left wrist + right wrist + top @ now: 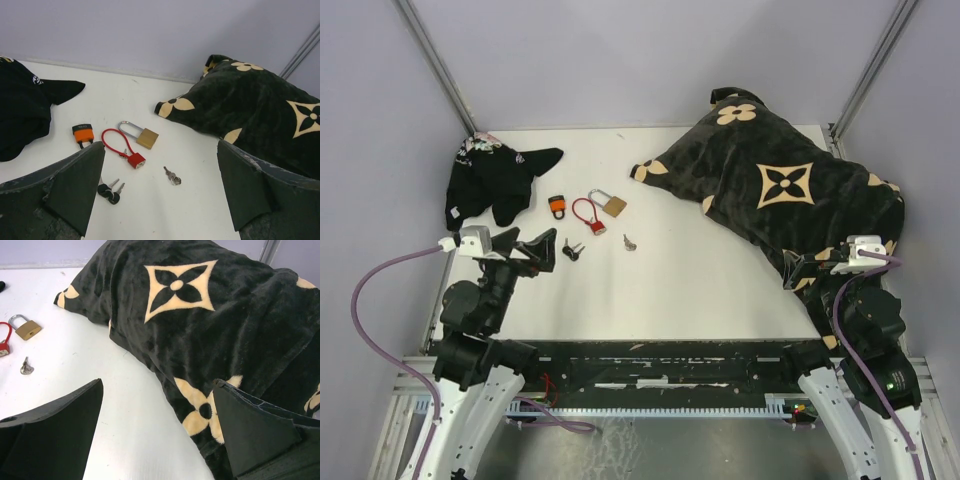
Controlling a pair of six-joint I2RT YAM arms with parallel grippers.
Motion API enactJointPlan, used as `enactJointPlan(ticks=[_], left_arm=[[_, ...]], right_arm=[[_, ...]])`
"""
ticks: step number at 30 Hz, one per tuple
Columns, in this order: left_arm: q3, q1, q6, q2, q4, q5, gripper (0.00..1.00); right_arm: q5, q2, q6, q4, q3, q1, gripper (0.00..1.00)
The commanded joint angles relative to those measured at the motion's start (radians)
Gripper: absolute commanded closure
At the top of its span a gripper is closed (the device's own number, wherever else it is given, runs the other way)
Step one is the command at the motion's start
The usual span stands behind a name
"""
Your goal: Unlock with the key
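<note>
I need to move my left gripper outward and to the right in the top view next, then down onto the brass padlock's body (614,206) (147,138), which lies clear of the red cable lock.
A brass padlock (613,205), a red cable lock (590,217) and an orange padlock (558,206) lie on the white table. A pair of black-headed keys (571,250) and a small silver key (630,241) lie just in front of them. My left gripper (535,252) is open and empty, just left of the black-headed keys. In the left wrist view the silver key (173,176), the black-headed keys (110,191), the brass padlock (145,137) and the red lock (134,159) lie ahead of the gripper (160,200). My right gripper (810,266) is open and empty at the blanket's near edge.
A big black blanket with beige flowers (780,190) fills the right of the table, also in the right wrist view (200,315). A black cloth (495,180) lies at the far left. Metal frame posts stand at the back corners.
</note>
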Motion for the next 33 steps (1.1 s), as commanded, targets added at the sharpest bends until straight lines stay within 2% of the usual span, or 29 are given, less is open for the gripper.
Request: enactJointPlan(ticks=[1,5,10,17,24,33], left_arm=[[-0.008,-0.003,0.037,0.012,0.069,0.008,0.01],[0.005,-0.003,0.061,0.069,0.064,0.05,0.01],[0.067,-0.004,0.08,0.238,0.016,0.152,0.0],[0.174,-0.003,0.075,0.462,-0.026,0.204,0.0],[0.256,-0.003,-0.037,0.756,0.053,0.261,0.03],[0.47,-0.003,-0.02,1.19,0.079,0.255,0.04]], right_arm=[[0.0,0.0,-0.014,0.045,0.005,-0.005,0.01],[-0.02,-0.004,-0.013,0.045,0.0,-0.005,0.01],[-0.061,-0.009,-0.017,0.042,0.001,-0.005,0.01],[-0.048,-0.033,-0.019,0.041,-0.007,-0.005,0.01],[-0.091,-0.04,-0.02,0.042,-0.008,-0.005,0.01],[-0.088,-0.02,-0.028,0.042,-0.011,-0.005,0.01]])
